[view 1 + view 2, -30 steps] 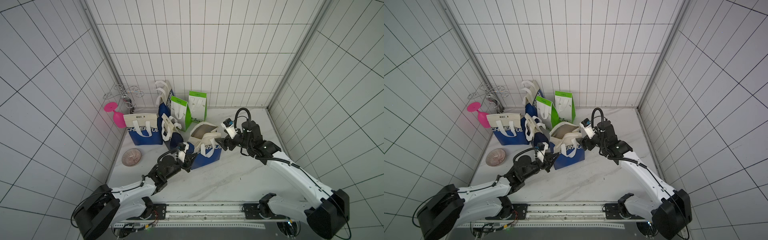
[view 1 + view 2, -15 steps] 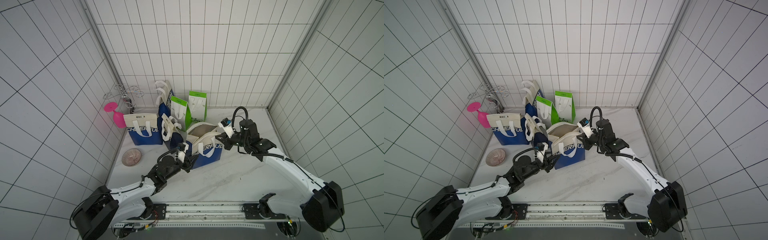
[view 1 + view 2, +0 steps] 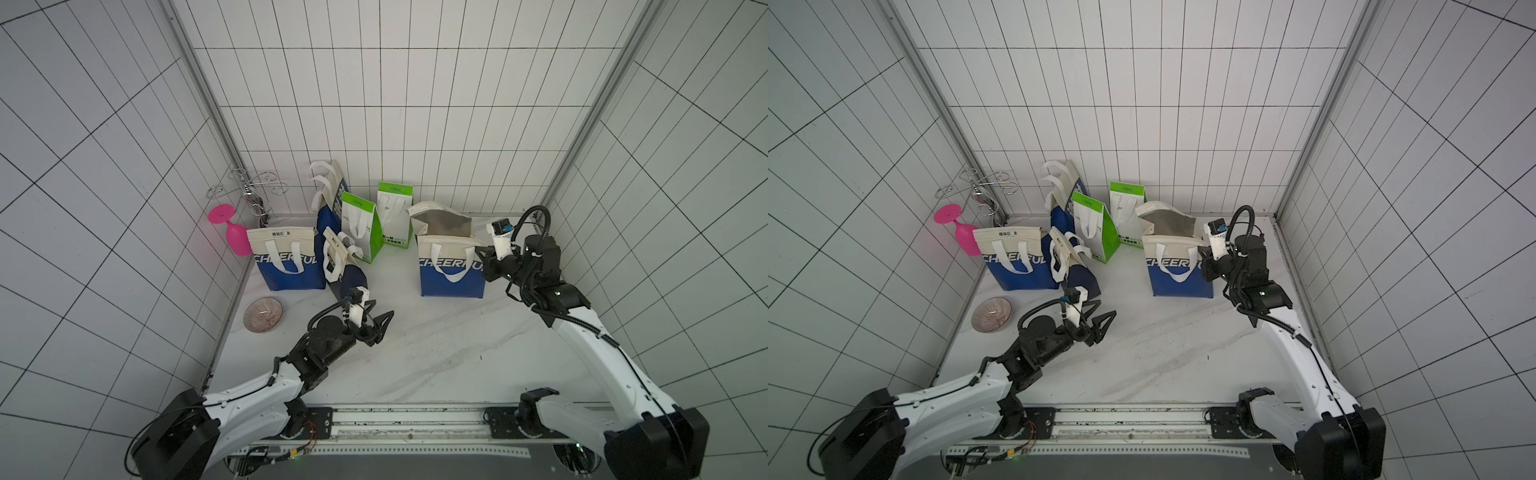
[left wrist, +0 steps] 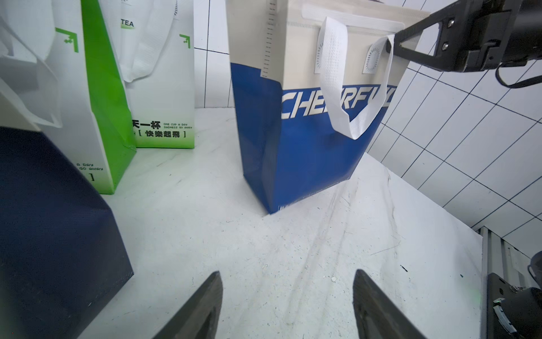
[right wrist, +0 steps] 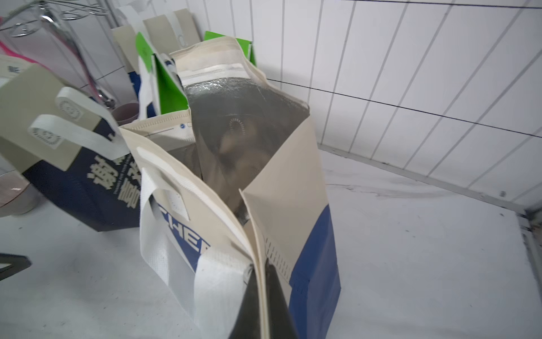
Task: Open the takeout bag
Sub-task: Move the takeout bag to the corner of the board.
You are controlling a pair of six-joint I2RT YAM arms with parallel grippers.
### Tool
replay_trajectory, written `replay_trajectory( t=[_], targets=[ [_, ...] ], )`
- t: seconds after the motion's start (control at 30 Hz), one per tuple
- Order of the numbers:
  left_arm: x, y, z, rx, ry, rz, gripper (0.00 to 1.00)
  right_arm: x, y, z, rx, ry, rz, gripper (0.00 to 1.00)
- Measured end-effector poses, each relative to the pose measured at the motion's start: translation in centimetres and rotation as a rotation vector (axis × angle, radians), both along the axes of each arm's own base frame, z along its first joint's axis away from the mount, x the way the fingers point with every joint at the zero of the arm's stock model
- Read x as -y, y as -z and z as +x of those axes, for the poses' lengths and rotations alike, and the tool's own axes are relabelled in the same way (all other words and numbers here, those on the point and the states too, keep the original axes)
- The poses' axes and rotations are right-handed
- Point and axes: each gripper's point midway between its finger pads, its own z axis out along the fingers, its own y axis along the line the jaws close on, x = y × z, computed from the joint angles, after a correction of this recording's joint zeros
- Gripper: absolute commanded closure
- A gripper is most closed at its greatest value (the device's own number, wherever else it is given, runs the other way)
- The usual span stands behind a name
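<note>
My right gripper needs to carry the bag outward, turn it toward the bare back corner of the table, and let go of the bag's rim, because the bag's opening is wide open.
The takeout bag [image 3: 451,272] [image 3: 1179,272] is cream above and blue below, printed CHEERFUL, and stands upright right of centre in both top views. Its mouth gapes, showing silver lining [image 5: 243,123]. My right gripper [image 3: 482,250] [image 3: 1203,252] [image 5: 259,265] is shut on the bag's near rim at its right corner, beside a white handle [image 5: 214,281]. My left gripper [image 3: 380,316] [image 3: 1105,310] [image 4: 286,272] stands open over bare table, well left of the bag [image 4: 308,152] and apart from it, with nothing between its fingers.
A second CHEERFUL bag [image 3: 286,262], a leaning navy bag [image 3: 345,274] and two green-and-white bags [image 3: 359,228] crowd the back left. A pink glass [image 3: 232,235], a wire rack [image 3: 249,191] and a small bowl [image 3: 262,314] sit by the left wall.
The right gripper shut on the bag's rim and the bag shifted right with it. The left gripper opened and now stands apart from the bag.
</note>
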Motion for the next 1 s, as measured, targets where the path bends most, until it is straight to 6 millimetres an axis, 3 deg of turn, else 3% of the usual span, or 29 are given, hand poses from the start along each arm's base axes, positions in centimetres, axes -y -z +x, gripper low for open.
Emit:
replay_trajectory(
  t=[0.3, 0.5, 0.77, 1.0],
  targets=[
    [-0.3, 0.1, 0.2, 0.001, -0.018, 0.003, 0.29, 9.0, 1.5, 5.1, 0.012, 0.354, -0.006, 1.00],
    [-0.3, 0.1, 0.2, 0.000, -0.017, 0.003, 0.29, 12.8, 4.2, 9.2, 0.007, 0.482, -0.018, 1.00],
    [-0.3, 0.1, 0.2, -0.001, -0.018, 0.005, 0.29, 17.3, 3.9, 16.0, 0.075, 0.583, -0.024, 1.00],
    [-0.2, 0.9, 0.2, -0.018, -0.017, 0.019, 0.29, 22.5, 3.6, 19.3, 0.106, 0.692, -0.076, 1.00]
  ],
)
